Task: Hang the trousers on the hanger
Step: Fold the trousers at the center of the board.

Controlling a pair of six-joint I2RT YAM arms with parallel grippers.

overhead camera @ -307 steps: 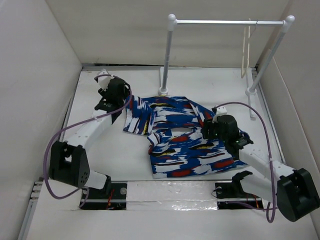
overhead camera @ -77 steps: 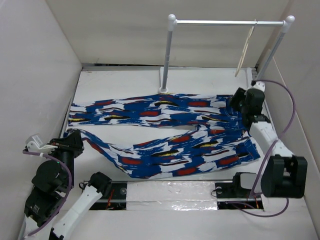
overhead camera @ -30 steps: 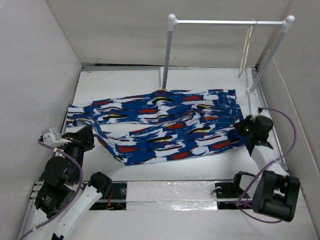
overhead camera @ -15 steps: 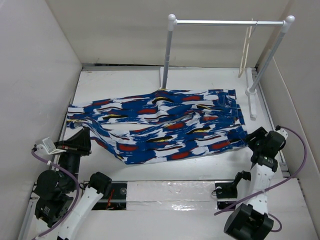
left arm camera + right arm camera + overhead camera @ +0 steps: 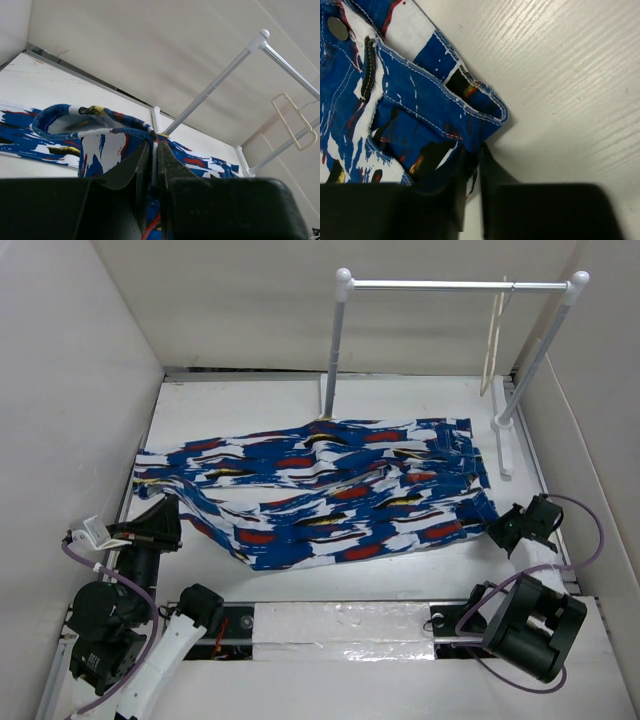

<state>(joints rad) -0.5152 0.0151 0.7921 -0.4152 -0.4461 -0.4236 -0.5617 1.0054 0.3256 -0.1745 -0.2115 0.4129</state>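
I should next move my left gripper outward, put the trousers' raised hem down on the far leg's end (image 5: 148,466) and let go of it. That end is outward of my gripper and below it.
The printed trousers (image 5: 320,485) lie spread out across the table, legs apart, waist to the right. My left gripper (image 5: 172,515) is at their left end, shut on a raised leg hem (image 5: 115,132), which passes between the jaws (image 5: 154,150). My right gripper (image 5: 497,533) is at the lower right waist corner. In the right wrist view its jaws (image 5: 474,160) stand almost together, with the edge of the blue waistband (image 5: 410,110) between them. The cream hanger (image 5: 490,340) hangs from the right end of the bar, also visible as the hanger (image 5: 295,122) in the left wrist view.
A white two-post rail with a metal bar (image 5: 450,285) stands at the back of the table; its left post foot (image 5: 325,420) touches the trousers' far edge. White walls close in the table on the left, back and right.
The right gripper let go of the waist, swung out to the right, then came back and closed on the waistband's lower corner. The left gripper moved up and well to the left with the hem. The trousers went from bunched up to stretched out lengthwise.
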